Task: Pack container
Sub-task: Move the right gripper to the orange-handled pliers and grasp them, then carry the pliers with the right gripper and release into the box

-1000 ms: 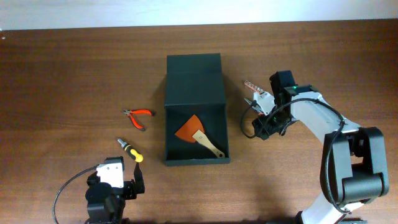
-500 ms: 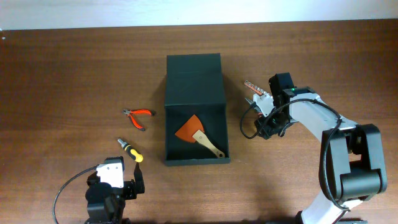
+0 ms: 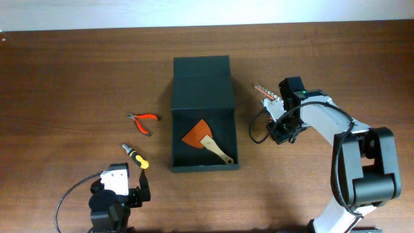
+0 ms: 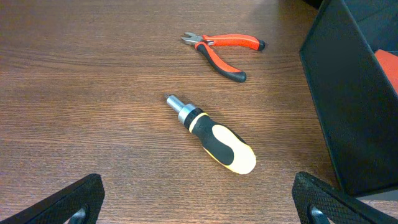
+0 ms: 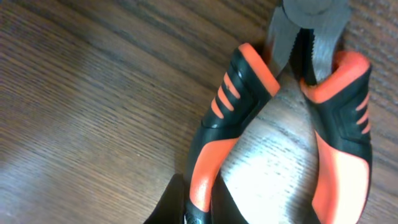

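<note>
Next, my right gripper lifts the pliers across the container's side, left in the overhead view, then lowers and releases them in the container [image 3: 189,156], partly on top of the scraper.
The container [image 3: 172,139] is a dark green, nearly black box in mid-table, its flap lid [image 3: 202,81] lying open on the far side. An orange scraper with a wooden handle [image 3: 206,140] lies inside. My right gripper [image 5: 200,200] is shut on one orange-and-black handle of a pair of pliers [image 5: 249,106] resting on the wood, right of the container [image 3: 261,87]. My left gripper [image 4: 199,205] stands open at the front left, nothing between its fingers [image 4: 74,199]. Ahead of it lie a yellow-and-black screwdriver [image 4: 214,137] and small red cutters [image 4: 224,48].
In the overhead view the screwdriver [image 3: 136,157] and red cutters [image 3: 143,121] sit left of the container. The container's dark wall [image 4: 348,106] rises at the right of the left wrist view. Brown wood table all around.
My right gripper has closed from wide open onto the pliers handle, with a slight shift of the wrist. The left arm and the other tools have not moved.
</note>
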Motion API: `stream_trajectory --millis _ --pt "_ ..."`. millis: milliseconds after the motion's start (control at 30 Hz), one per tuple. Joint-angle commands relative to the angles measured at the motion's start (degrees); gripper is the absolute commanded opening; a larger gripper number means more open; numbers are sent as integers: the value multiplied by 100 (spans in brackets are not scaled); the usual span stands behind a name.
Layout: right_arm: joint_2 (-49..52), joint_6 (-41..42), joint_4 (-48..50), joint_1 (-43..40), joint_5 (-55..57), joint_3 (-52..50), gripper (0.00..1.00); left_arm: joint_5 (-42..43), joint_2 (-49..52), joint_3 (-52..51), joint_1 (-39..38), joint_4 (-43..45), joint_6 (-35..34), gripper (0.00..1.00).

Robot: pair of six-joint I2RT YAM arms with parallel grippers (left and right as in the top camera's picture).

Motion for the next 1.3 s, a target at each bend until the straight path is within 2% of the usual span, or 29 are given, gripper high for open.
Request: stream_trajectory --millis 0,400,567,667,900,1267 --pt "118 153 -188 -7 -13 264 5 -17 -50 -31 28 13 -37 99" --pt "-59 149 -1185 28 -153 1412 4 -17 -50 -31 28 13 -37 99" --pt "-385 -20 -1569 273 -938 1849 4 -17 -50 -31 28 13 -37 99" --pt "-706 -243 -1696 623 -1416 1937 4 -17 -50 -31 28 15 -37 99" --pt "-1410 -520 -2063 1843 -1303 1937 4 -17 -50 -31 28 13 -37 99" --pt "-1086 -520 -1722 3053 -1034 1864 4 -17 -50 -31 28 13 -37 99"
